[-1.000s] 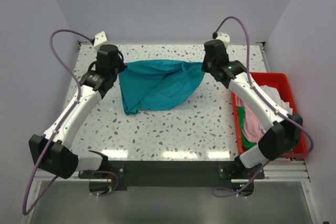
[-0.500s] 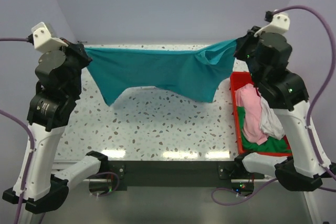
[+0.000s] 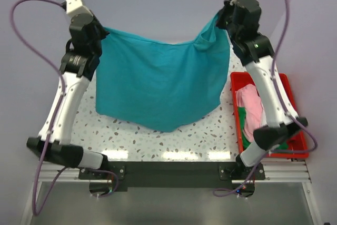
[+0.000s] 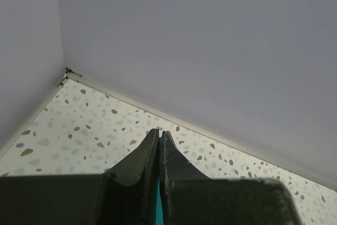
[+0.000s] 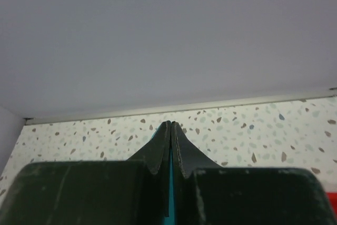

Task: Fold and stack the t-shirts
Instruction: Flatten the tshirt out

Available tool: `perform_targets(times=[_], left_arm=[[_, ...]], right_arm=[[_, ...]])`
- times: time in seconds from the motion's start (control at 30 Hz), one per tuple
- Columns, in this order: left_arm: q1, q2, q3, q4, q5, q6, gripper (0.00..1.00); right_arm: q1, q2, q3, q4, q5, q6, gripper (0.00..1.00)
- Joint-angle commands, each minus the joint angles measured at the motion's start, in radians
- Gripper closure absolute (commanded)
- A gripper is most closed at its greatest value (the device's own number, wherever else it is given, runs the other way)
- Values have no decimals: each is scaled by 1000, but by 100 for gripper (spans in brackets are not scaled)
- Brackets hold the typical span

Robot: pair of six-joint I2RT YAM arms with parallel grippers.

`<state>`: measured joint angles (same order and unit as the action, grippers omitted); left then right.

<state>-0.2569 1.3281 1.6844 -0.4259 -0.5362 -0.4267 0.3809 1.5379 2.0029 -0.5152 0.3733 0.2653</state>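
Observation:
Next, the left gripper moves down and back toward my base, over the table's near part, and releases. The speckled table lies clear beneath the shirt.
The teal t-shirt (image 3: 158, 85) hangs spread in the air between both arms, its lower edge near the table's front. My left gripper (image 3: 101, 29) is shut on its left top corner, high above the back left. My right gripper (image 3: 221, 19) is shut on its right top corner, high at the back right. In the left wrist view (image 4: 159, 135) a teal strip (image 4: 158, 206) shows between the shut fingers. The right wrist view (image 5: 171, 126) shows the same teal strip (image 5: 170, 193). Pink (image 3: 251, 110), white and green (image 3: 245, 133) t-shirts lie in the bin.
A red plastic bin (image 3: 287, 85) stands at the table's right edge under the right arm. The speckled table (image 3: 126, 140) shows below the hanging shirt. Grey walls close in the back and both sides.
Both arms have risen and pulled the teal shirt up off the table. It went from a shallow stretched band to a wide hanging sheet. The grippers now sit higher and closer to the back wall.

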Motion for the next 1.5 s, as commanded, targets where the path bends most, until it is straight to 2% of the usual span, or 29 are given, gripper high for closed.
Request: perform_targets(times=[0.0,0.03,0.07,0.1,0.17,0.23,0.27,0.37,0.53,0.6,0.63,0.7,0.73,0.83,0.87,1.07,1.1,1.2,1.27,1.3,1.37,1.4,1.43,1.47], left_arm=[[111,161,107,171,181,-10,100],[132,248,183,199,215,-23,100],[169,291,230,206,285,-35,100],[186,337,283,210,318,-43,100],[220,462,472,185,396,-66,100],[235,540,623,167,432,-75,100],[249,549,653,167,452,-75,100],[290,504,614,203,475,-87,100],[343,286,269,309,487,-103,100],[363,241,189,305,501,-113,100],[366,194,101,305,504,-116,100],[372,142,-4,312,502,-133,100],[372,84,-120,329,504,-141,100],[372,-19,-352,338,502,-182,100],[370,-45,-418,345,508,-194,100],[372,-249,-924,351,469,-306,100],[372,-291,-1031,345,461,-332,100],[372,-342,-1197,334,424,-378,100],[372,-378,-1249,323,417,-395,99],[372,-389,-1267,302,409,-412,93],[372,-415,-1289,273,391,-423,85],[370,-426,-1292,248,389,-428,78],[372,-453,-1296,234,383,-431,72],[370,-469,-1296,221,369,-434,67]], right_arm=[[-59,190,182,119,-166,-5,100],[-63,294,248,113,-203,-2,100],[-71,344,404,89,-217,0,100],[-74,393,487,72,-227,2,100],[-82,504,665,72,-255,2,100],[-82,512,672,124,-260,5,100],[-83,466,598,205,-264,3,100],[-85,366,446,308,-258,-5,100],[-85,246,315,305,-255,-2,100],[-83,171,193,305,-258,9,100],[-85,144,139,305,-263,27,100],[-83,43,-62,323,-272,49,100],[-83,1,-205,331,-274,70,100],[-82,-140,-433,360,-284,124,100],[-83,-172,-581,371,-286,138,100],[-80,-386,-1114,417,-370,268,100],[-80,-395,-1166,425,-404,287,100],[-56,-412,-1320,432,-435,334,100],[-28,-415,-1381,405,-424,351,100],[-19,-417,-1394,393,-413,357,100],[15,-423,-1415,338,-393,365,84],[27,-436,-1418,318,-377,368,73],[39,-453,-1423,302,-376,373,57],[65,-472,-1431,270,-360,377,50]])
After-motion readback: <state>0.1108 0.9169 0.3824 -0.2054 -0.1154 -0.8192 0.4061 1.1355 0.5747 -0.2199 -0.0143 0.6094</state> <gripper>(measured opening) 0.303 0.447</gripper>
